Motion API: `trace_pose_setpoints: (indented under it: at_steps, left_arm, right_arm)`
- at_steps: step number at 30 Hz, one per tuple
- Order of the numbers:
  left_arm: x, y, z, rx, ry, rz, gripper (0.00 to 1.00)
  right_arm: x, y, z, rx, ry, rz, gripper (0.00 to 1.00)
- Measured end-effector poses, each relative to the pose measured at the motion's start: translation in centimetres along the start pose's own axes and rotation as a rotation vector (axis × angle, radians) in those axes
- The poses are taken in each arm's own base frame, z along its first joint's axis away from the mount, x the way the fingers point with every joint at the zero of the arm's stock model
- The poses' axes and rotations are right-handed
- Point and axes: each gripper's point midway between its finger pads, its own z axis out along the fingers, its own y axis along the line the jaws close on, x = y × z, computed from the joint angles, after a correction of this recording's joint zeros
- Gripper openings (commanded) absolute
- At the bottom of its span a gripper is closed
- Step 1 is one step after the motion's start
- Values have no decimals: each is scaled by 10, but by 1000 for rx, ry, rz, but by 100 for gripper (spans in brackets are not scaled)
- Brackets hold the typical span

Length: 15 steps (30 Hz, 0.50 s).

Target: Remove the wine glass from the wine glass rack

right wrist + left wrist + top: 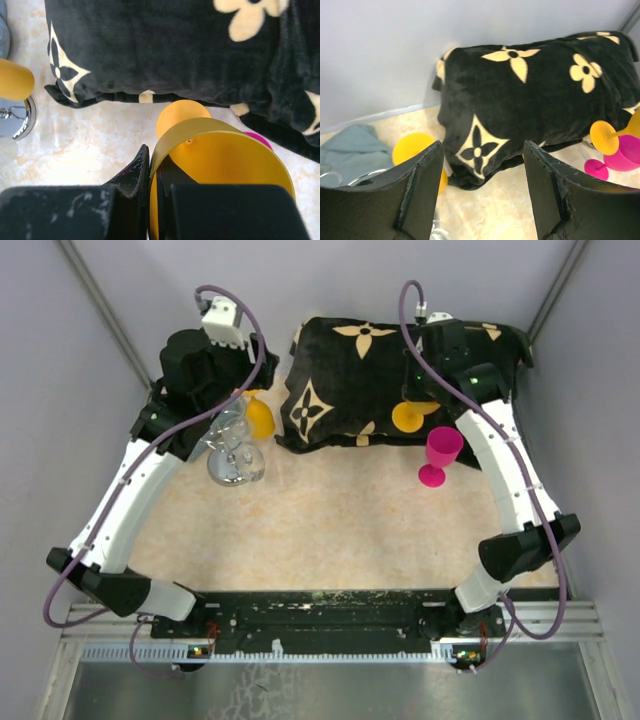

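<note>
Next, my right gripper lowers the yellow glass's foot onto the tabletop beside the pink wine glass, on the rack's side, since the tabletop is bare there.
The chrome wine glass rack (pixel 234 452) stands at the left, and its shiny base shows in the right wrist view (pixel 16 118). A yellow wine glass (pixel 259 418) hangs on the rack and also shows in the left wrist view (pixel 411 151) and the right wrist view (pixel 13 79). My left gripper (pixel 482 180) is open and empty beside the rack (pixel 234 405). My right gripper (pixel 154 170) is shut on the rim of a second yellow wine glass (pixel 225 160) and holds it near the pillow's front edge (pixel 410 416).
A black pillow with cream flowers (pixel 385 375) lies at the back. A pink wine glass (pixel 440 454) stands upright just in front of it, right of centre. A grey-blue cloth (pixel 352 150) lies behind the rack. Grey walls close in at back and sides.
</note>
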Motion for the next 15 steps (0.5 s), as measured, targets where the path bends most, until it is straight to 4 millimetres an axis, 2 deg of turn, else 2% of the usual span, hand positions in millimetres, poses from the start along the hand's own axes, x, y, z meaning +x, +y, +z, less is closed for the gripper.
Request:
trace_pose_setpoints:
  at_steps: [3,6,10,15]
  left_arm:
    - [-3,20,-11,-46,-7,-12,73]
    - [-10,31,-23,-74,-29,-22,73]
    - [-15,31,-37,-70,-45,-26,74]
    - [-16,29,-40,-57,-47,-26,74]
  right_arm:
    - [9,15,16,-14,18,-20,0]
    - [34,29,34,-30,73,-37,0]
    - [67,34,56,-19,160,-52,0]
    - [110,27,88,20,248,-54,0]
